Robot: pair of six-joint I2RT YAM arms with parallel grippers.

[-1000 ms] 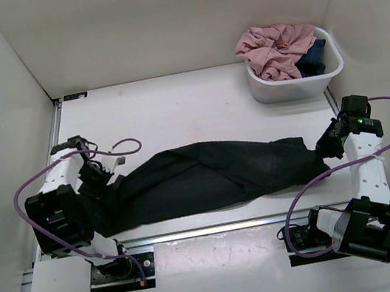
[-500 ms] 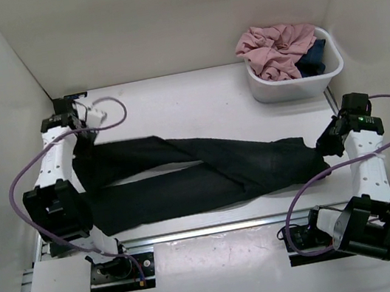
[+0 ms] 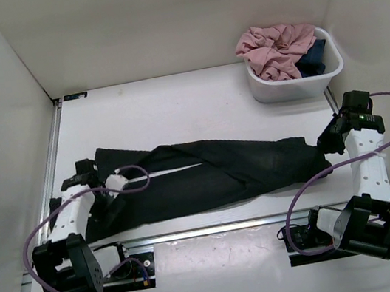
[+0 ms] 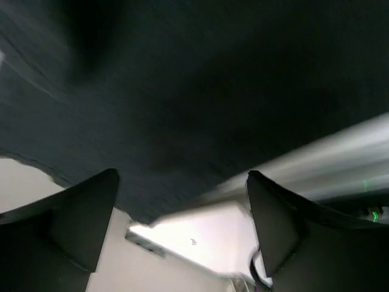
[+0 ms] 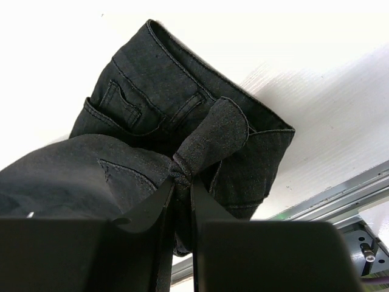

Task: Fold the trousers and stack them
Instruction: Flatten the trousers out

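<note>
My left gripper moves its open fingers outward off the trousers' near leg next and down around the far leg's end corner [image 3: 99, 152], since that corner lies outward of it.
The black trousers [image 3: 207, 174] lie lengthwise across the table, waist at the right and two legs running left and crossing in the middle. My right gripper [image 3: 327, 145] is shut on a bunch of waist fabric, as the right wrist view [image 5: 182, 182] shows, next to the waistband and a back pocket [image 5: 124, 100]. My left gripper [image 3: 109, 204] hovers over the near leg's end at the left. In the left wrist view [image 4: 182, 228] its jaws stand wide apart and empty, with blurred black cloth [image 4: 200, 91] just beyond them.
A white tub [image 3: 268, 89] at the back right holds a pink garment [image 3: 276, 46] and a dark blue garment [image 3: 313, 57]. A metal rail [image 3: 216, 227] runs along the table's near edge. White walls close the left, back and right sides.
My left arm carried one leg end to the far left, let it go there, and swung back near over the other leg end. The right gripper has not moved.
</note>
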